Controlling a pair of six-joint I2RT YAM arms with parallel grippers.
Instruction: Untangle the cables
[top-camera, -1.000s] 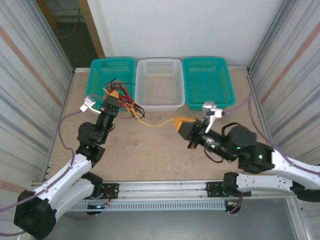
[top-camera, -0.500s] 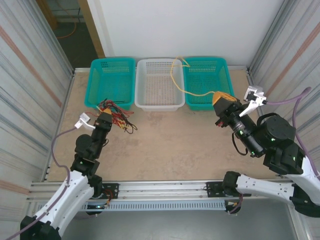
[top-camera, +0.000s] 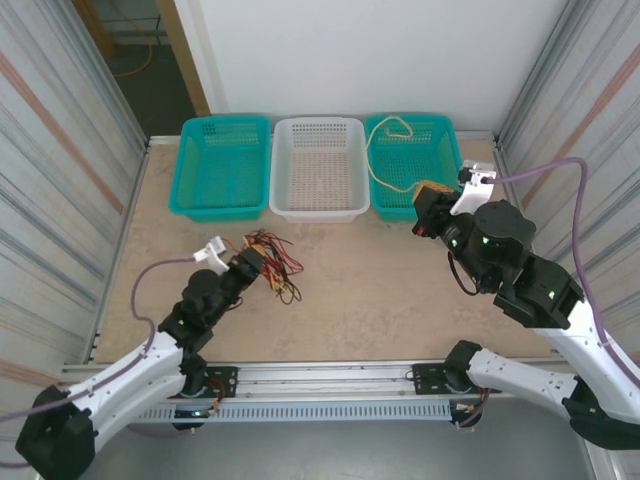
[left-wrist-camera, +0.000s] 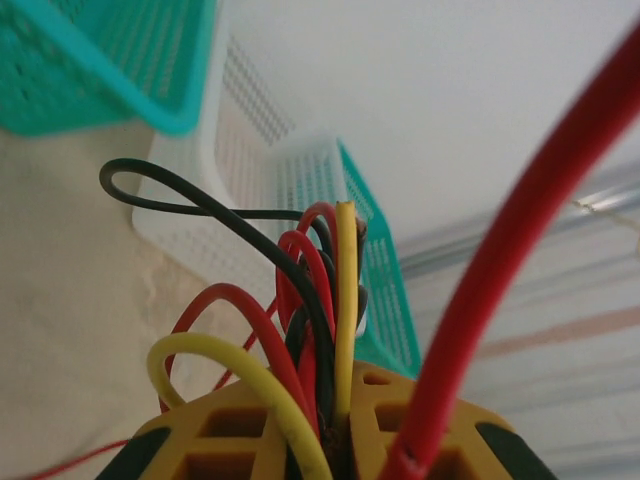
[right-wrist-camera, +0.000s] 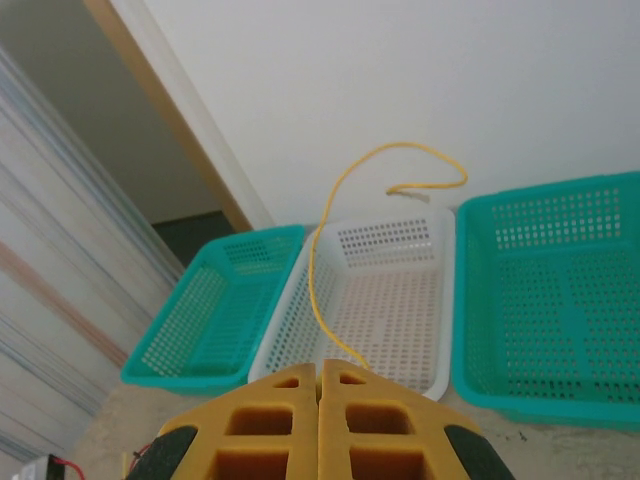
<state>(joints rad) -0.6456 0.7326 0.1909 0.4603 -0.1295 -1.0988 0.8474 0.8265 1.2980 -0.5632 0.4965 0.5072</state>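
Note:
My left gripper carries the heap of cables across onto open tabletop before the white basket next. It releases it there, beside the gripper toward my right gripper.
A bunch of red, yellow and black cables (top-camera: 277, 264) lies on the table left of centre, with my left gripper (top-camera: 250, 260) shut on it. In the left wrist view these cables (left-wrist-camera: 318, 300) rise out of the pinch between the yellow fingers of the left gripper (left-wrist-camera: 345, 405). A single yellow cable (top-camera: 372, 165) loops over the right teal basket (top-camera: 452, 150). My right gripper (top-camera: 430, 200) is shut on its end, just in front of that basket. In the right wrist view the yellow cable (right-wrist-camera: 316, 260) curves up from the closed right gripper (right-wrist-camera: 321, 368).
Three baskets stand in a row along the far edge: a teal basket (top-camera: 222, 165) on the left, a white basket (top-camera: 318, 170) in the middle, and the right teal one. Corrugated walls close in both sides. Lilac hoses trail from both arms.
My right gripper has carried the yellow cable from the table's middle up and right to the right teal basket. My left gripper has pulled the bunch back from the baskets toward the near side.

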